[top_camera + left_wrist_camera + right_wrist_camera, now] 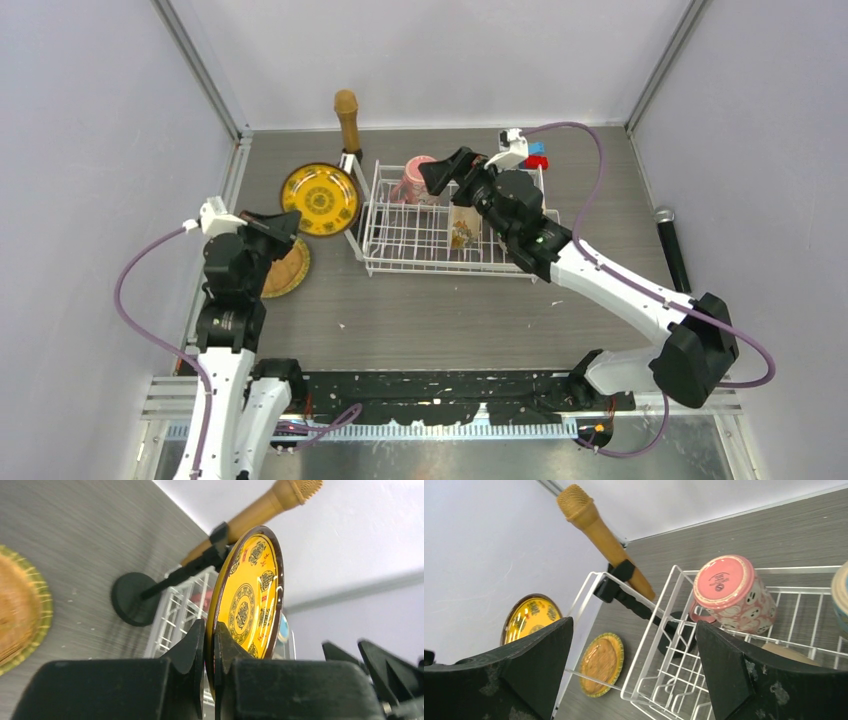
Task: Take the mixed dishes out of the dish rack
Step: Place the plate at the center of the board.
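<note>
Next, my left gripper draws back and down to release the golden plate atop the tan plate [15, 611]. The tan plate lies flat and uncovered, below and back from my gripper.
My left gripper [288, 224] [210, 626] is shut on the rim of a golden patterned plate [320, 198] [250, 595] and holds it upright, left of the dish rack [440, 240]. A second tan plate [288, 268] [601, 662] lies flat on the table below it. My right gripper [442, 170] [634, 624] is open and empty above the rack's far end. A pink mug [415, 180] [731, 592] lies in the rack's far left corner. A cream patterned mug [462, 234] sits mid-rack, partly under the right arm. Another mug's rim [840, 597] shows at the right edge. The white bowl is not visible.
A brown microphone-shaped stick [347, 118] [599, 530] stands on a black base at the rack's far left corner. A small blue-and-red block [537, 156] sits behind the rack. A black cylinder [672, 250] lies at the right. White walls enclose the table.
</note>
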Robot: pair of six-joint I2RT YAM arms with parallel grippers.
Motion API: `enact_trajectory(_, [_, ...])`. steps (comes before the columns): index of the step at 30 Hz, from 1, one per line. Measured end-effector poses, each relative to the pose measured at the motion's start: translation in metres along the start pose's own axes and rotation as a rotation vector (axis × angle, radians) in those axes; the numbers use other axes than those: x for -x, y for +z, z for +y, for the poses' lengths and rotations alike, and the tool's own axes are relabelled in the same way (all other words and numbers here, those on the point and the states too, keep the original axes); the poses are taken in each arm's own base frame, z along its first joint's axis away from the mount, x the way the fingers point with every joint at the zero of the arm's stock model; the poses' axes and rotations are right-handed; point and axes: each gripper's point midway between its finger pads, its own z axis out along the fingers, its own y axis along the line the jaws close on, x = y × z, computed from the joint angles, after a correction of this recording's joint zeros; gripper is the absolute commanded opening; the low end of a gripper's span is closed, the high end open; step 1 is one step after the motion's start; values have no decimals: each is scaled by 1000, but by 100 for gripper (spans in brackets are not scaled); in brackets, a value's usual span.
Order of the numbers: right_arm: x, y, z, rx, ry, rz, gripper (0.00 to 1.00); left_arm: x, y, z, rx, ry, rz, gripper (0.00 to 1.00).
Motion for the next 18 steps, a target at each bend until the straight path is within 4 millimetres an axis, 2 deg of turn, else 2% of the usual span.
enact_trajectory(6, [1, -5, -12, -46, -19, -12, 100, 26, -11, 39, 228, -103, -174, 0])
enact_trajectory(11, [-1, -8, -18, -65, -30, -14, 100, 32, -23, 60, 328, -144, -250, 0])
enact_trajectory(18, [-3, -8, -23, -79, -48, -13, 100, 32, -17, 55, 273, -108, -250, 0])
